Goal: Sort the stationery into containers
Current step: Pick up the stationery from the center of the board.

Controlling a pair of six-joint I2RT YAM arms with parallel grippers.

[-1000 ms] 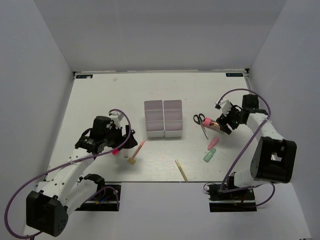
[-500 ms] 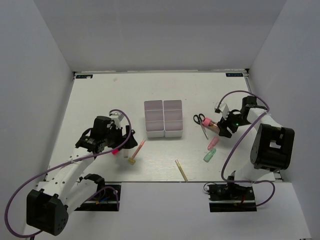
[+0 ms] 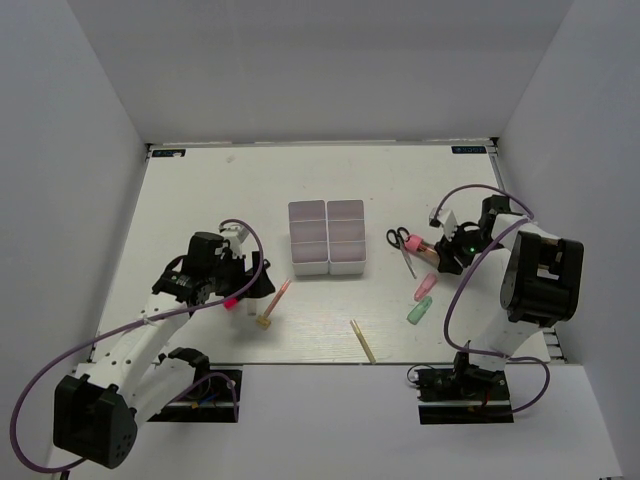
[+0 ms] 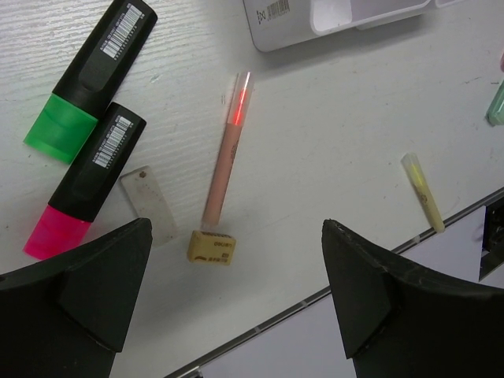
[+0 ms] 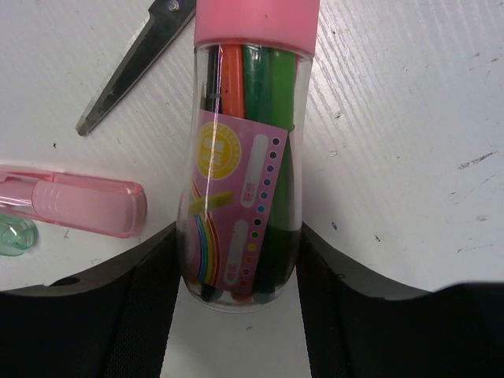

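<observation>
The robot's right gripper next needs to lift across to the far scissors-side section of the bin and release the tube there, as that section lies outward and to the gripper's left in the top view.
The white bins (image 3: 328,238) stand mid-table; one corner shows in the left wrist view (image 4: 315,20). My right gripper (image 3: 443,252) (image 5: 240,236) is shut on a clear, pink-capped tube of coloured pens (image 5: 244,157), low over the table. Black-handled scissors (image 3: 402,243) (image 5: 134,63), a pink marker (image 3: 426,285) (image 5: 75,209) and a mint-green marker (image 3: 419,311) lie beside it. My left gripper (image 3: 238,285) (image 4: 235,232) is open and empty above a pink pencil (image 4: 227,153), a tan eraser (image 4: 211,246), and green (image 4: 90,75) and pink (image 4: 87,189) highlighters.
A yellow pencil (image 3: 362,340) (image 4: 423,203) lies near the table's front edge. A small clear flat piece (image 4: 148,203) lies next to the pink highlighter. White walls close in the table on the left, the right and the back.
My right arm has folded in closer, and its gripper has shifted slightly down-left around the pen tube. The left arm has not moved.
</observation>
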